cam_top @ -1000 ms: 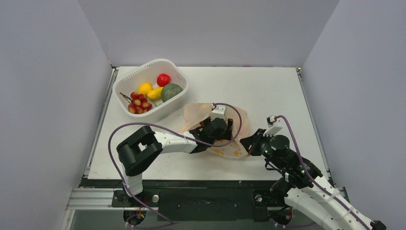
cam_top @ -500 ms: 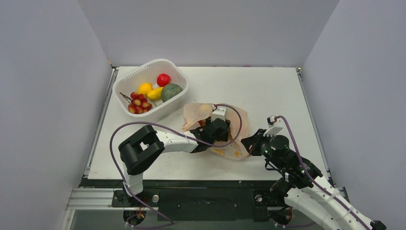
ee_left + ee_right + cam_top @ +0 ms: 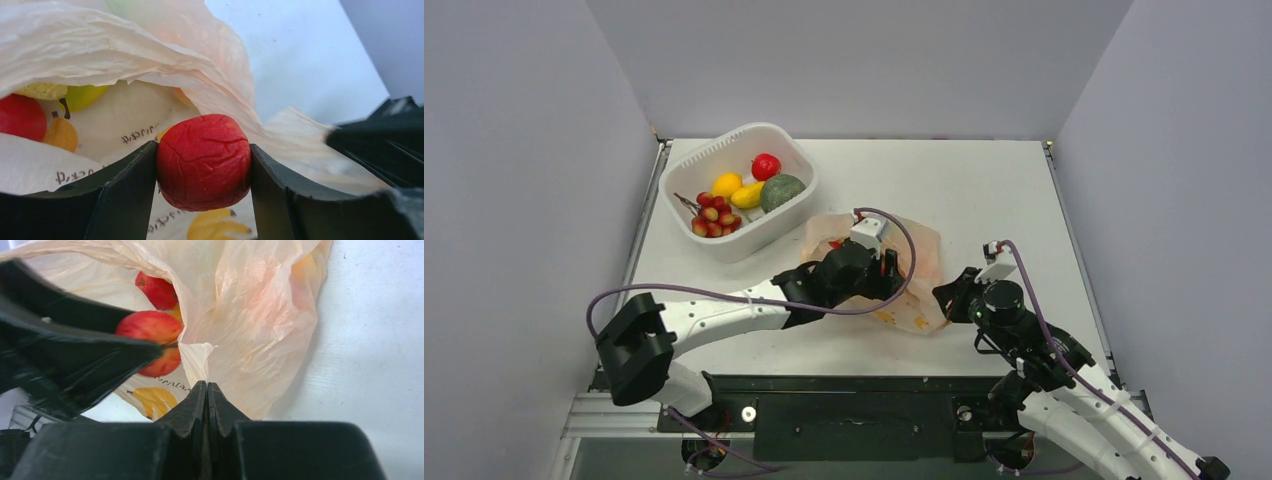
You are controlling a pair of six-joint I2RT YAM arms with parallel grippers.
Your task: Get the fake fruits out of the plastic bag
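The basket's bottom [image 3: 751,214] has room beside the dark-green fruit, so next the left gripper will rise and swing outward, left in the top view, and let go of the wrinkled red fruit over that spot.
The pale peach plastic bag [image 3: 921,252] lies crumpled at the table's middle, its mouth facing the arms. My left gripper [image 3: 892,276] is at the mouth, shut on a wrinkled red fake fruit [image 3: 203,161] held just above the bag's printed lower sheet [image 3: 125,127]. Deeper in the bag lie another red fruit [image 3: 20,117], a bumpy yellow one [image 3: 61,134] and a lime-green one [image 3: 85,95]. My right gripper [image 3: 950,298] is shut on a fold of the bag's edge [image 3: 197,357] and holds the mouth up. The right wrist view shows the held red fruit [image 3: 150,326] and a second red one [image 3: 156,290].
A white slotted basket [image 3: 724,140] stands at the back left. It holds a red fruit [image 3: 766,166], two yellow fruits [image 3: 727,184], a red grape-like cluster [image 3: 714,215] and the dull dark-green round fruit [image 3: 782,192]. Grey walls enclose the table on three sides.
My left arm's elbow has swung down and left, drawing the left gripper and the red fruit a little back out of the bag. The right gripper has held still on the bag.
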